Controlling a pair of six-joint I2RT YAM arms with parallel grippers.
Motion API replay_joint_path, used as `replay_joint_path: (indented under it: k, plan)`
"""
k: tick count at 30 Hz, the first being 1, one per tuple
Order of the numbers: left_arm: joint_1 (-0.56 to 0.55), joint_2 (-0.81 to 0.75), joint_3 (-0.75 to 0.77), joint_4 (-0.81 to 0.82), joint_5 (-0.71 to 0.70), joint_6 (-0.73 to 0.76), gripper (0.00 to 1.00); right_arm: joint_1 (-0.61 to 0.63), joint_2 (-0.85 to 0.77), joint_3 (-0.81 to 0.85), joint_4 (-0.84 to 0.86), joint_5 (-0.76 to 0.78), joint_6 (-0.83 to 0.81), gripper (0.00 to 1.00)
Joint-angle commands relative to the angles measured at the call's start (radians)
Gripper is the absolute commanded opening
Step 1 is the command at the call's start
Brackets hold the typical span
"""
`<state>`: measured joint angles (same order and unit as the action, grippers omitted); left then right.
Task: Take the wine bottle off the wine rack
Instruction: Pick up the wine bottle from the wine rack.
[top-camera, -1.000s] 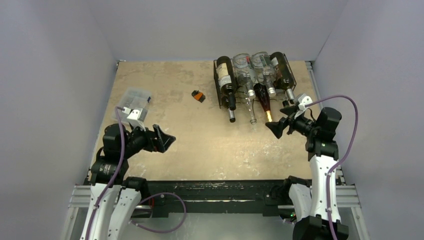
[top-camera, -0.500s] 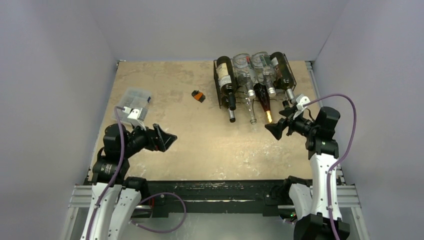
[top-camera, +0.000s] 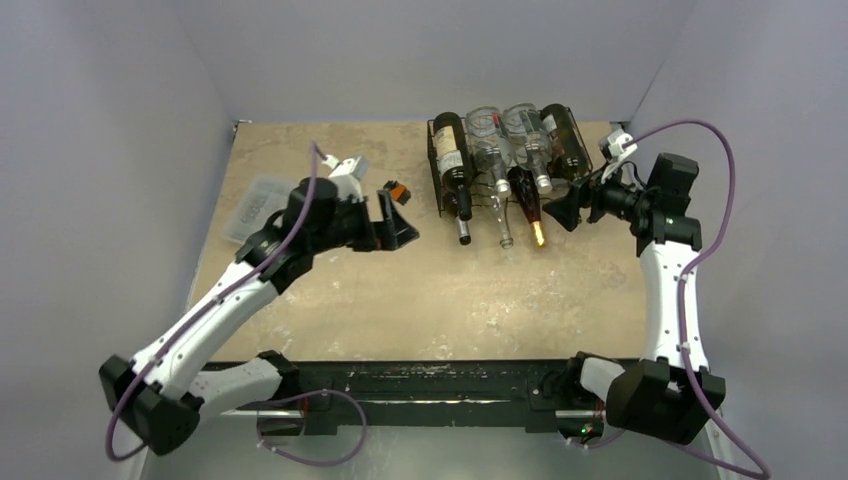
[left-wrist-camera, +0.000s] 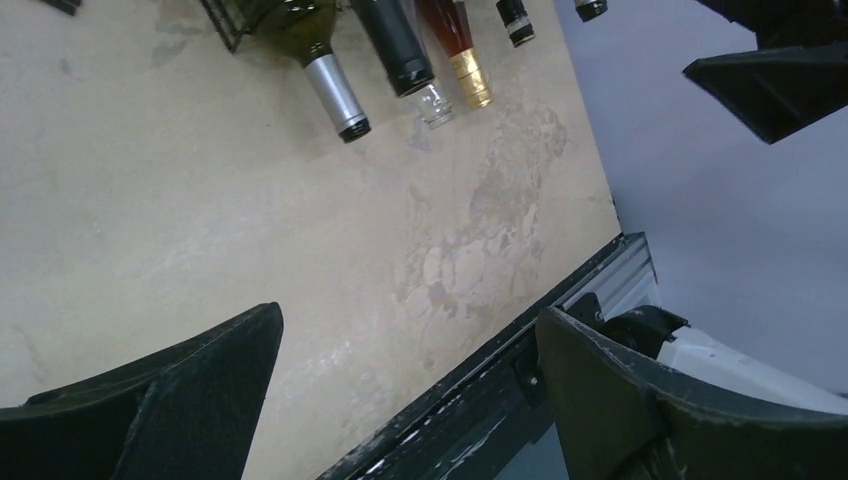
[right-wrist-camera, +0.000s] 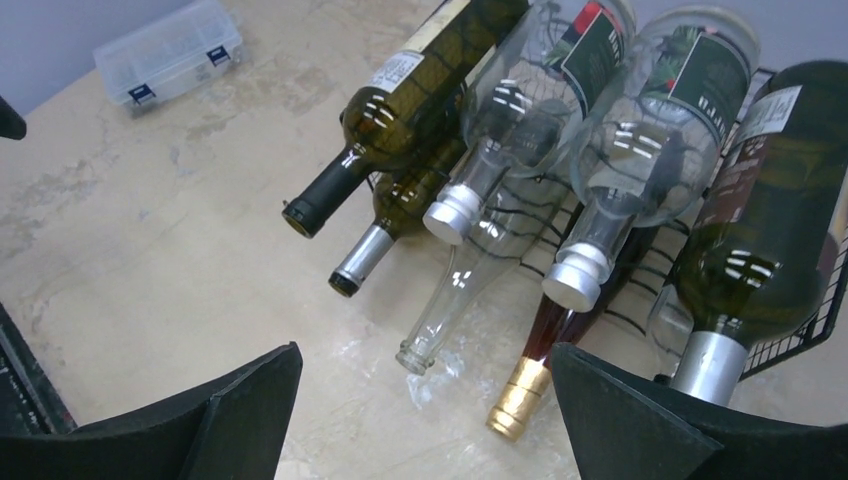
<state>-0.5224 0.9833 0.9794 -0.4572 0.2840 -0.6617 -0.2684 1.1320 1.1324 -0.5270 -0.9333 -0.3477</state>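
The dark green bottle's black neck sticks out past the rack's edge, so I will next move my left gripper to the right in the top view, turning it onto that neck.
The black wire wine rack stands at the back right of the table with several wine bottles lying in it, necks toward me. On top lie a dark green bottle, two clear ones and another dark one. Below them show a silver-capped green neck, a clear open neck and a gold-capped amber bottle. My right gripper hovers open just in front of the rack's right end, holding nothing. My left gripper is open and empty, left of the rack.
A clear plastic compartment box lies at the table's left side. A small orange and black object sits just behind the left gripper. Grey walls close in on three sides. The black frame rail runs along the near edge.
The left arm has swung from beside its base far forward and right, toward the rack. The right gripper has moved away from me, up to the rack's right end. Both stay open.
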Motion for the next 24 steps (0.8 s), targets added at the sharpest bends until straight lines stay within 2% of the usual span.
replay_joint_path:
  k: [1,5,8,15,24]
  plan:
    - [-0.191,0.216,0.265,0.018,-0.329,-0.157,0.98,0.003,-0.009,-0.036,-0.032,-0.024,-0.010,0.99]
    - [-0.265,0.430,0.470,-0.142,-0.587,-0.284,0.98,0.001,-0.050,-0.125,0.023,-0.068,-0.008,0.99]
    - [-0.275,0.556,0.543,-0.123,-0.600,-0.325,0.96,0.000,-0.058,-0.176,0.082,-0.132,0.022,0.99]
    - [-0.291,0.769,0.662,-0.082,-0.638,-0.332,0.86,0.001,-0.067,-0.202,0.099,-0.124,0.007,0.99]
    - [-0.302,0.866,0.717,-0.023,-0.654,-0.316,0.72,0.030,-0.084,-0.202,0.120,-0.052,0.044,0.99]
